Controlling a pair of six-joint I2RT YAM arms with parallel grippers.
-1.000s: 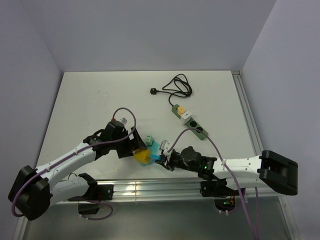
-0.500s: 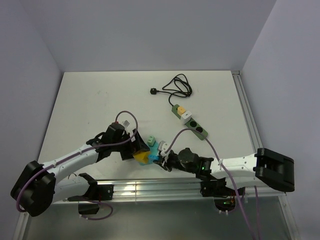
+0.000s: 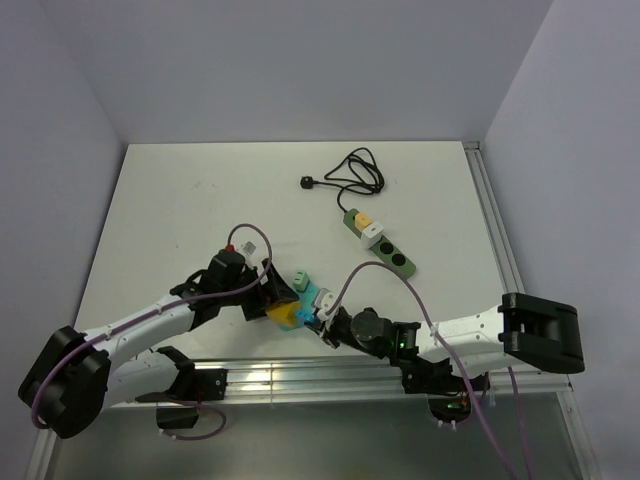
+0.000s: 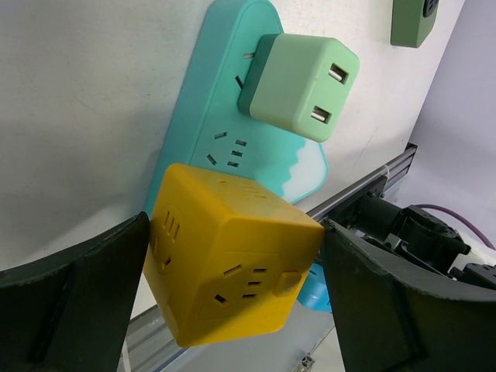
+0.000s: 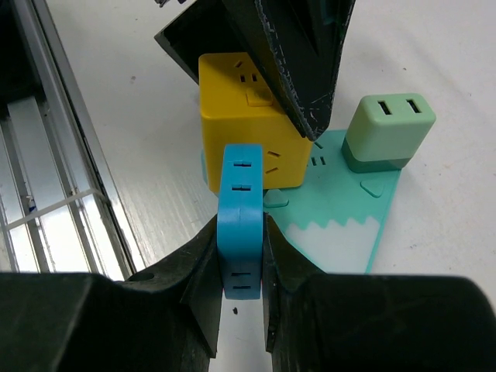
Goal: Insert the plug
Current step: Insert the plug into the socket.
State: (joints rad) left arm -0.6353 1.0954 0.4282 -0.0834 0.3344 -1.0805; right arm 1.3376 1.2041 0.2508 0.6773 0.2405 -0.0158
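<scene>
The yellow cube's slotted side (image 5: 277,161) faces the flat blue plug. The right gripper moves toward the cube (image 5: 240,116) next, presses the plug against that side and releases it.
A teal power strip (image 3: 311,294) lies near the table's front edge, with a green adapter (image 3: 298,277) plugged into it. My left gripper (image 3: 276,297) is shut on a yellow cube adapter (image 3: 285,314) and holds it slightly tilted over the strip's near end (image 4: 221,93). In the left wrist view the cube (image 4: 232,256) fills the gap between both fingers (image 4: 70,302). My right gripper (image 5: 242,271) is shut on a flat blue plug (image 5: 242,209), held edge-up just to the right of the cube (image 5: 240,116) and beside the strip (image 5: 341,209). I cannot tell whether the cube's prongs are seated.
A dark green power strip (image 3: 381,241) with a yellow and a white adapter lies at the middle right. Its black cable (image 3: 357,172) coils behind it and ends in a plug (image 3: 308,182). An aluminium rail (image 3: 300,380) runs along the near edge.
My right gripper has moved left with the blue plug, closer to the teal strip and the yellow cube. My left gripper has shifted slightly, still holding the cube.
</scene>
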